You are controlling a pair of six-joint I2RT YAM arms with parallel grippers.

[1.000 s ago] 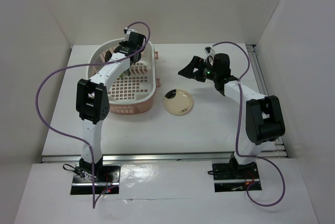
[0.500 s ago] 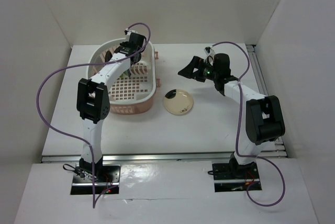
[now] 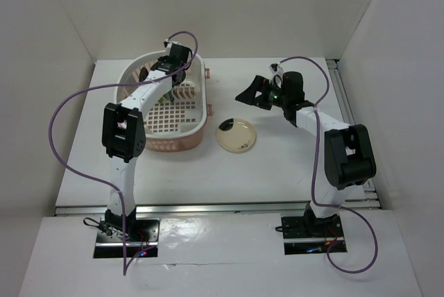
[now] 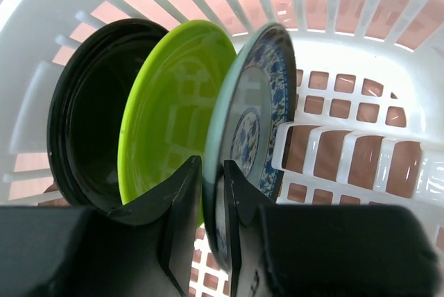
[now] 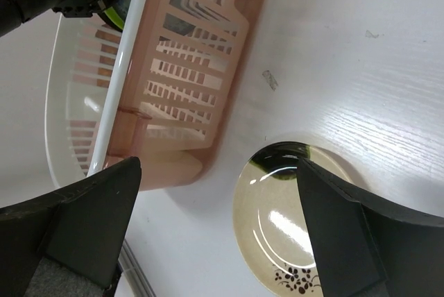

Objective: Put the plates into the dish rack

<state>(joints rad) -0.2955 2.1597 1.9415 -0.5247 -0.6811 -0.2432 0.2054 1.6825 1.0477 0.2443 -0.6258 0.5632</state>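
Observation:
The cream plate point(image 3: 236, 135) lies below my right gripper and back from it, so next I lower the open fingers back onto the unobstructed rim opposite the rack.
The pale pink dish rack point(image 3: 173, 139) stands at the table's back left. Three plates stand on edge in it: glossy black point(image 4: 90, 109), lime green point(image 4: 173, 103) and blue-green patterned point(image 4: 260, 103). My left gripper point(image 4: 212, 166) reaches into the rack from above, and its fingers sit loosely on either side of the patterned plate's near rim, letting it go. The cream plate point(image 3: 236, 135) with a dark rim mark lies flat on the table, right of the rack. My right gripper point(image 5: 216, 165) hovers open above the cream plate point(image 5: 291, 234), touching nothing.
White walls close the table in on the left, back and right. A metal rail point(image 3: 341, 96) runs along the right edge. Purple cables loop off both arms. The rack's upright dividers point(image 4: 347, 151) stand just right of the patterned plate.
The left wrist has shifted very slightly toward the front over the rack. The right arm has just begun to move slightly, and the cream plate has not moved.

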